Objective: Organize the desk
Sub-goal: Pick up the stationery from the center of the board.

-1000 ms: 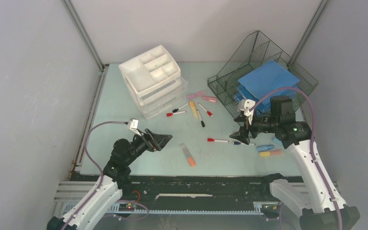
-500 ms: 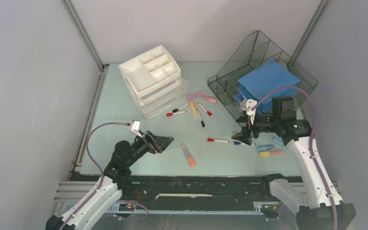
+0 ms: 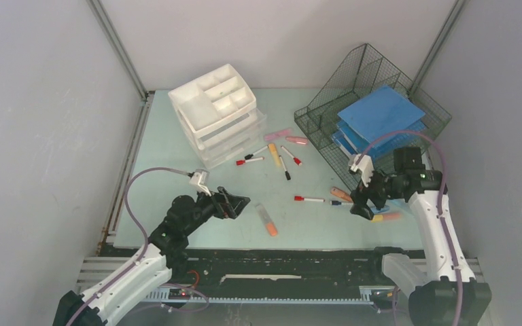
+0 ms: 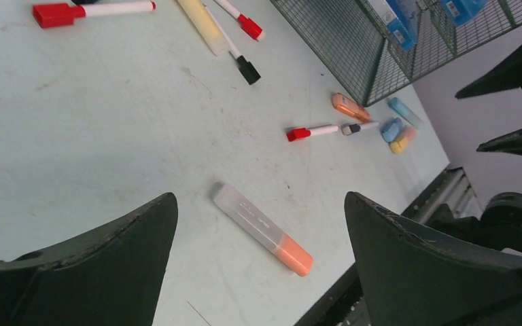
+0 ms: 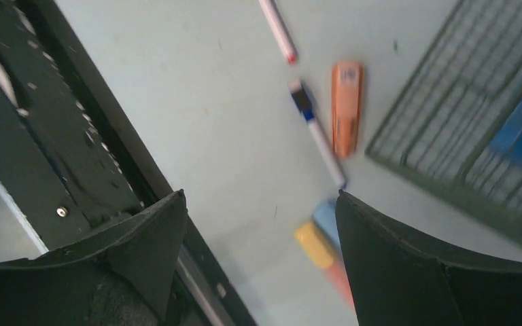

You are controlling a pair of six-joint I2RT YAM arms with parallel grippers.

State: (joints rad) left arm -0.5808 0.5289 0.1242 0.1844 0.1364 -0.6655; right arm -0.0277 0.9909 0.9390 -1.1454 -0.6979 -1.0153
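The pale blue highlighter lies clear of the yellow one, so I will move my right gripper rightward in the top view and down onto its wall-side end.
The pale mint-green desk [image 3: 170, 156] holds scattered pens. My left gripper [image 3: 236, 201] is open and empty, just left of a clear highlighter with an orange cap [image 3: 267, 220]; in the left wrist view that highlighter [image 4: 262, 228] lies below and between the open fingers [image 4: 259, 197]. My right gripper [image 3: 360, 206] is open and empty, high above the yellow and blue highlighters [image 3: 385, 217] at the front right. The right wrist view shows the right gripper [image 5: 259, 195] with these highlighters [image 5: 316, 243] by its right finger, an orange highlighter [image 5: 346, 109] and a blue-tipped pen [image 5: 316, 132].
A white drawer unit [image 3: 217, 112] stands at the back left. A dark wire-mesh tray [image 3: 326, 115] with blue folders [image 3: 380, 112] stands at the back right. Several markers [image 3: 275, 156] lie beside the drawers. A red-capped marker [image 3: 309, 200] lies mid-desk. The black rail [image 3: 279, 255] runs along the near edge.
My right gripper has moved right and toward the near edge, from over the red marker's end to over the yellow and blue highlighters. My left gripper has edged right toward the orange highlighter.
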